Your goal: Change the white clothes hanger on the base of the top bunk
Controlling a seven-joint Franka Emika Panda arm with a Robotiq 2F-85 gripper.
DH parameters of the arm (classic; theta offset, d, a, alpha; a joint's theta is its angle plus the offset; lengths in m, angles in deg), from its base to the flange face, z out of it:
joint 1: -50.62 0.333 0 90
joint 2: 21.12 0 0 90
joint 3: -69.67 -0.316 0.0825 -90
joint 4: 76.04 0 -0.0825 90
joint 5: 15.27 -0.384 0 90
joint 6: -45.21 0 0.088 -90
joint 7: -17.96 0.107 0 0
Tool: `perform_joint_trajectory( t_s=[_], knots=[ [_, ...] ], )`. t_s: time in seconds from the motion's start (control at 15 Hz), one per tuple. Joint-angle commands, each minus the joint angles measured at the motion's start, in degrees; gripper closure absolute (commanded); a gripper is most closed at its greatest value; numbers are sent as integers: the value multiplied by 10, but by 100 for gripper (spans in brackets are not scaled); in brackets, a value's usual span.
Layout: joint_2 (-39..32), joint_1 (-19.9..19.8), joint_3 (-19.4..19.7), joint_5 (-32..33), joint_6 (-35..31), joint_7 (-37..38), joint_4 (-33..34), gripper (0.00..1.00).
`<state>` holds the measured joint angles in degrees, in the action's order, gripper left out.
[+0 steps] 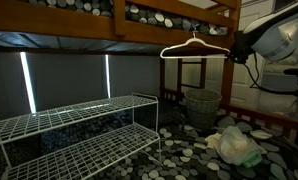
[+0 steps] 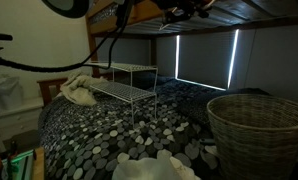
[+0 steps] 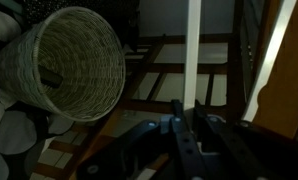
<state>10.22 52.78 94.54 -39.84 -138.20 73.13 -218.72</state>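
The hanger's hook already reaches the brown wooden bar. My gripper should next go down a little below the brown wooden bar and let go of the hanger's white bar.
The white clothes hanger point(image 1: 194, 48) is up against the lower edge of the brown wooden rail of the top bunk point(image 1: 89, 30), with its hook at the rail. I cannot tell whether the hook rests on anything. My gripper point(image 1: 232, 50) is shut on the hanger's right end. In the wrist view the hanger's white bar point(image 3: 193, 50) runs straight up from between my closed fingers point(image 3: 189, 120). In an exterior view my gripper point(image 2: 179, 12) is high under the rail point(image 2: 259, 22), and the hanger is not clear there.
A wicker laundry basket point(image 1: 201, 105) point(image 2: 259, 125) point(image 3: 74, 60) stands on the pebble-patterned lower bed. A white wire shelf rack point(image 1: 79, 125) point(image 2: 124, 80) sits on the bed. A white cloth point(image 1: 234, 145) lies nearby. A wooden ladder frame point(image 3: 149, 80) is behind the hanger.
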Motion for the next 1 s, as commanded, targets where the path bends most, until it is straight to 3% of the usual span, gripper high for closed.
perform_joint_trajectory(
  t_s=[0.0, 0.07, 0.4, 0.6, 0.93],
  knots=[
    [-23, -15, -6, -4, 31, 16, 22, 97],
    [-31, -30, -23, -33, 41, -4, 30, 97],
    [-61, -93, -77, -52, 66, 17, 52, 97],
    [-70, -149, -120, -14, 86, 64, 55, 97],
    [-74, -214, -174, 26, 133, 75, 45, 97]
  ],
)
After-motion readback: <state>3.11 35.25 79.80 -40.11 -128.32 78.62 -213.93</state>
